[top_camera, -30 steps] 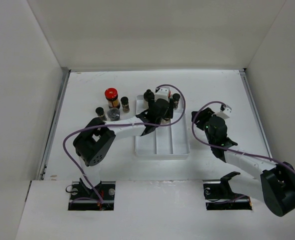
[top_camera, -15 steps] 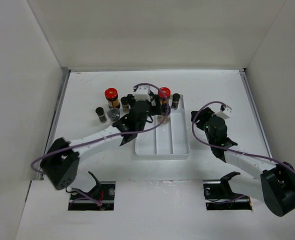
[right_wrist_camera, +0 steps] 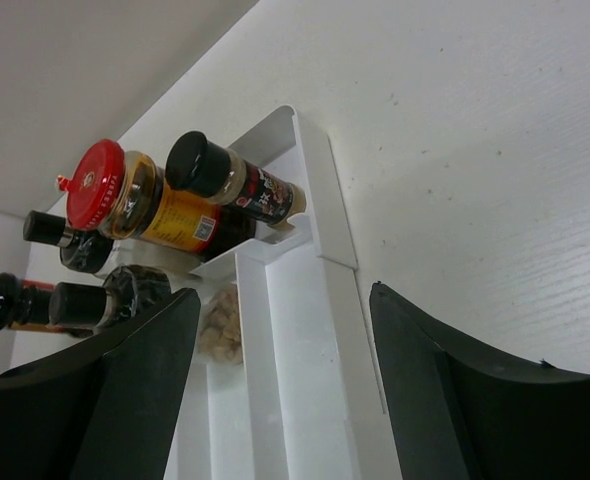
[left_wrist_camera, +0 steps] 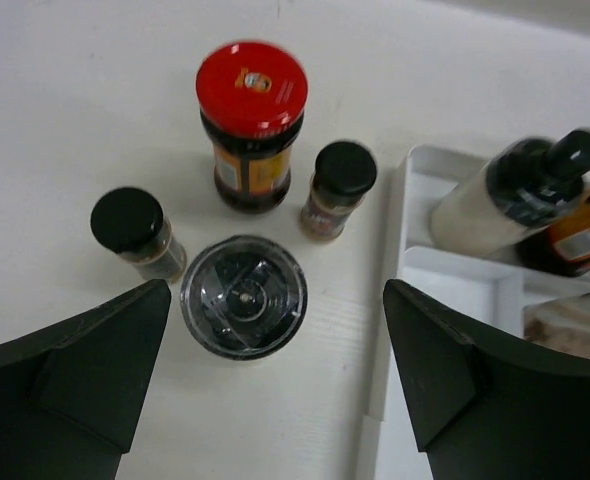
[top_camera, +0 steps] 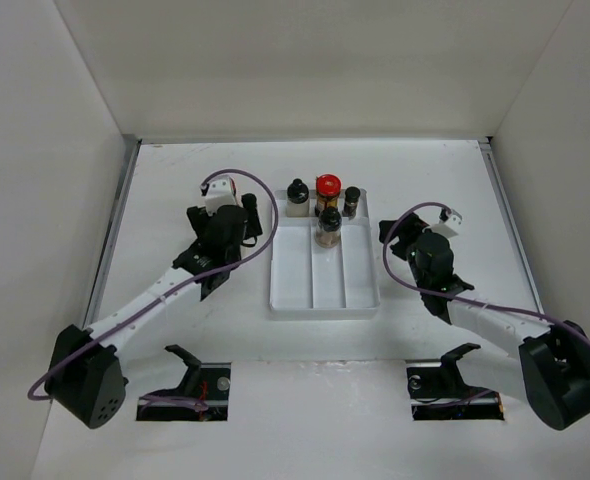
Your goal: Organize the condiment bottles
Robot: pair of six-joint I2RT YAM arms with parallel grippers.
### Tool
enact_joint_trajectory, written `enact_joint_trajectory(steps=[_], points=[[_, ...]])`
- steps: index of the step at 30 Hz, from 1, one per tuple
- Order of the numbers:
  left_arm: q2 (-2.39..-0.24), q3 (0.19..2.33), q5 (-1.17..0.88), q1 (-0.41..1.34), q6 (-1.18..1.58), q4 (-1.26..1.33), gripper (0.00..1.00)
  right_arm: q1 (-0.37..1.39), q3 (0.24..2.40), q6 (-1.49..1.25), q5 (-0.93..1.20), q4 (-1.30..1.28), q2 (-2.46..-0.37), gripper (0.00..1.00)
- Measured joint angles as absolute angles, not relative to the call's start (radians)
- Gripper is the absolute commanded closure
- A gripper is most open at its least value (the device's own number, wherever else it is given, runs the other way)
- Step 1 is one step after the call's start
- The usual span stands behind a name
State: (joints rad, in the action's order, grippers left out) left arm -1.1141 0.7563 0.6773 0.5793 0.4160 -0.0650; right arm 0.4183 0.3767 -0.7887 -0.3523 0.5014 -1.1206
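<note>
The round lid of the clear jar (left_wrist_camera: 244, 298) is already between the open fingers of my left gripper in the wrist view, so my left gripper will move down around it next.
In the left wrist view, a brown jar with a red lid (left_wrist_camera: 252, 125), two small dark black-capped bottles (left_wrist_camera: 337, 190) (left_wrist_camera: 135, 230) and a clear jar with a round lid (left_wrist_camera: 243, 295) stand on the table left of the white tray (left_wrist_camera: 400, 215). My left gripper (left_wrist_camera: 275, 385) (top_camera: 227, 218) is open and empty above them. In the tray (top_camera: 325, 290), a white black-capped bottle (top_camera: 297, 197), a red-lidded jar (top_camera: 327, 188), a small dark bottle (top_camera: 352, 200) and another jar (top_camera: 327, 228) stand at the far end. My right gripper (right_wrist_camera: 285, 370) (top_camera: 400, 238) is open, right of the tray.
White walls enclose the table on the left, back and right. The tray's near compartments (right_wrist_camera: 305, 340) hold only a black-capped jar, at the far end of the middle one. The left arm hides most of the left bottle group in the top view.
My left gripper has pulled out of the tray, leaving the red-lidded jar in its back row, and swung left over the bottle group. The right arm has not moved.
</note>
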Motion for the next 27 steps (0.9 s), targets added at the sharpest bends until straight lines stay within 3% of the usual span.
enact_joint_trajectory(steps=[12,23,27], points=[[-1.282,0.750,0.652,0.515,0.435,-0.049,0.16,0.420,0.377,-0.785,-0.317,0.506,-1.141,0.24],[-1.298,0.732,0.650,0.495,0.442,-0.001,0.50,0.420,0.377,-0.783,-0.313,0.508,-1.141,0.24],[-1.283,0.720,0.650,0.500,0.441,0.006,0.55,0.420,0.377,-0.783,-0.313,0.508,-1.141,0.24]])
